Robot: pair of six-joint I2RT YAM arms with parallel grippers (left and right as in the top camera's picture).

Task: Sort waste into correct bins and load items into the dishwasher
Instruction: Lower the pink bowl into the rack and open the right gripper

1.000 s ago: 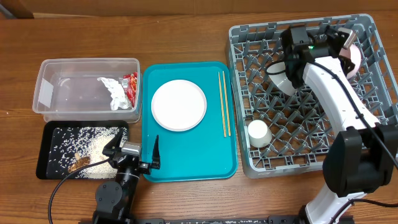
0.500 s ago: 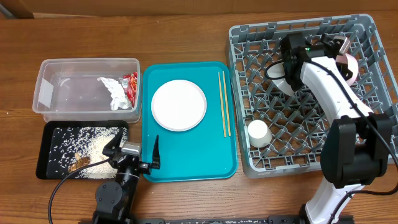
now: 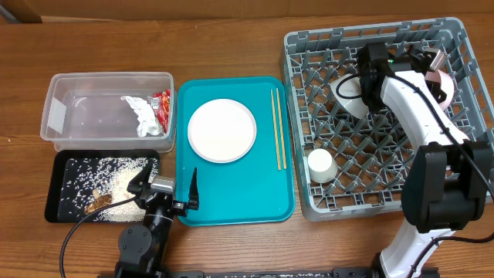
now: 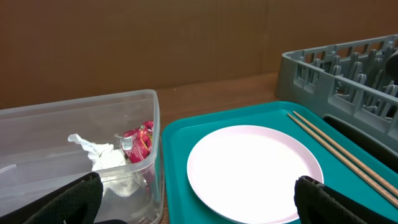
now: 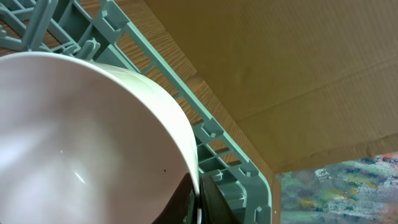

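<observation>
The pale pink bowl point(image 3: 441, 82) is hanging tilted near the side of the rack, so the robot's right gripper will next move it toward the white bowl point(image 3: 351, 96) and down onto the wires of the rack.
My right gripper point(image 3: 431, 63) is shut on the rim of a pale pink bowl point(image 3: 441, 82) and holds it tilted over the far right part of the grey dishwasher rack point(image 3: 463, 166). In the right wrist view the fingers point(image 5: 214, 202) pinch the rim of the bowl point(image 5: 93, 137). A white bowl point(image 3: 351, 96) and a white cup point(image 3: 320, 164) sit in the rack. A white plate point(image 3: 222, 130) and a pair of chopsticks point(image 3: 278, 127) lie on the teal tray point(image 3: 231, 205). My left gripper point(image 3: 164, 187) is open and empty at the tray's near left corner, facing the plate point(image 4: 255, 171).
A clear plastic bin point(image 3: 73, 108) at the left holds crumpled paper and a red wrapper point(image 4: 140, 140). A black tray point(image 3: 65, 185) with rice and scraps lies in front of it. The rack's wall point(image 5: 217, 137) stands close behind the held bowl.
My right arm has shifted a little to the right over the rack with the bowl in its grip. The left arm has not moved.
</observation>
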